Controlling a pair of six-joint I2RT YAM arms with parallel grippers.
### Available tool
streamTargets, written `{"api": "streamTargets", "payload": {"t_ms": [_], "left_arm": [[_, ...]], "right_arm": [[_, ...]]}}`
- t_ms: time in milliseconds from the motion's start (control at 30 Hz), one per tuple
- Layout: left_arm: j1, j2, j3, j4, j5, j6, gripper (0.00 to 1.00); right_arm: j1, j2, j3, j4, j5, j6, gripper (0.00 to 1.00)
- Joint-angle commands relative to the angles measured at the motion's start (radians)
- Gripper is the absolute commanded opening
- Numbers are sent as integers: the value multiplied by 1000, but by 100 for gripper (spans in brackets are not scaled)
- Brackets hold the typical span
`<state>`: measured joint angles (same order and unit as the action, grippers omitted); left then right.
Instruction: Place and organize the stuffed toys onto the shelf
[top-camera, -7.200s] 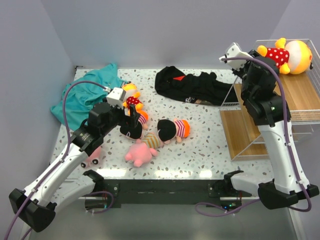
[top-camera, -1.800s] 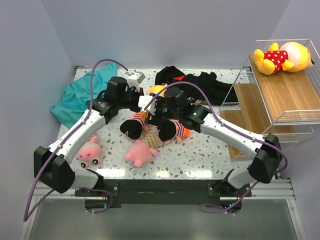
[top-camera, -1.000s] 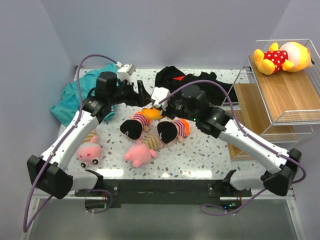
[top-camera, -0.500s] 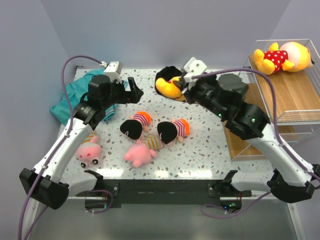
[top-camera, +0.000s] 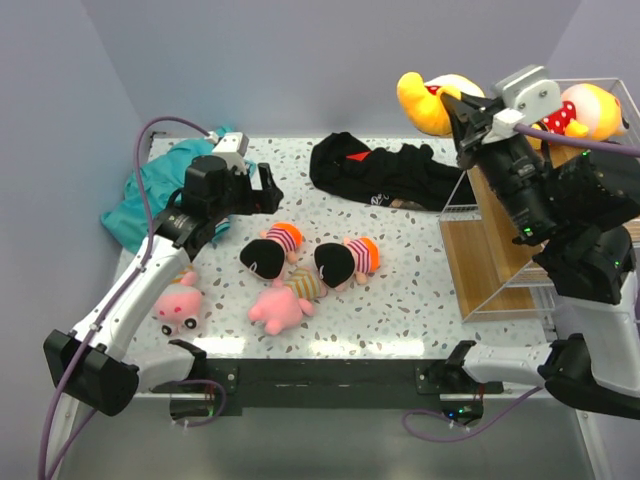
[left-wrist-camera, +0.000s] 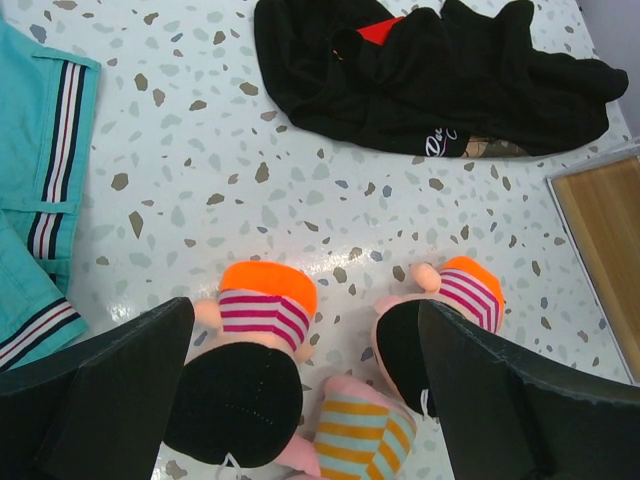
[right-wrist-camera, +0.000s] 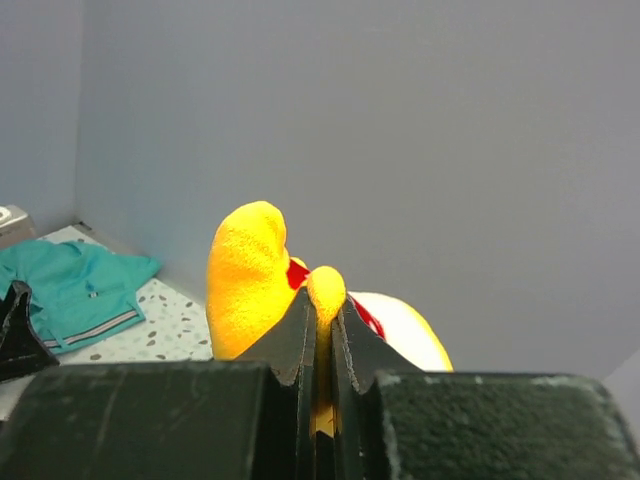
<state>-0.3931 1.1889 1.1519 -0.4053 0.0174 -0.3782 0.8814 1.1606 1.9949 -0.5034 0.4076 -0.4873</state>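
Observation:
My right gripper moves to the right in the top view and down next, and releases onto the shelf's top board beside the second bear, since wood there lies bare.
My right gripper (top-camera: 462, 110) is shut on a yellow bear (top-camera: 430, 98) and holds it high in the air, left of the shelf (top-camera: 590, 190); in the right wrist view the bear's limb (right-wrist-camera: 325, 290) is pinched between the jaws. A second bear (top-camera: 585, 112) lies on the shelf's top board. My left gripper (top-camera: 268, 190) is open and empty above two black-haired dolls (top-camera: 268, 252) (top-camera: 342, 258), which the left wrist view also shows (left-wrist-camera: 245, 375) (left-wrist-camera: 440, 320). A pink pig in a striped top (top-camera: 285, 300) lies in front of them. Another pig (top-camera: 178, 305) lies at the near left.
A teal polo shirt (top-camera: 160, 185) lies at the back left. A black garment with a red mark (top-camera: 385, 170) lies at the back middle, reaching the shelf's foot. Lower shelf boards (top-camera: 490, 255) stand at the right.
My right gripper took the yellow bear from my left gripper, lifted it up and right toward the shelf. My left gripper pulled back left and stays open over the dolls.

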Motion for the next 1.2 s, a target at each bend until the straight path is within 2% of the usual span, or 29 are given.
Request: {"api": "streamTargets", "payload": {"t_ms": [0,267,400,467,533,700,767,900,1033,1167], "left_arm": [[5,0,-1,30,-14,24,100],[5,-3,-12,28,-16,28,100],[5,-3,-11,28,-16,28,100],[5,-2,-11,29,-16,28,100],[5,0,-12,31,-14,28,100],[5,3,-9,33,-14,30,100],[5,3,-9,33,-14,30,100],[5,3,-8,33,-13,30,100],[7,5,-4,34,-7,30,100],[8,0,-8,33,-5,30,100]], "right_arm": [[1,-4,108,3,25,-68,0],[2,14,275,-70,14,-73,0],[-1,21,346,-124,114,-111,0],[-4,11,351,-118,233,-143,0],[-15,1,337,-112,324,-178,0],[-70,-87,193,-37,392,-298,0],[-85,-108,182,-40,404,-316,0],[-163,-134,154,-93,390,-341,0],[-179,-144,131,-196,399,-341,0],[-179,-199,-8,-234,398,-393,0]]}}
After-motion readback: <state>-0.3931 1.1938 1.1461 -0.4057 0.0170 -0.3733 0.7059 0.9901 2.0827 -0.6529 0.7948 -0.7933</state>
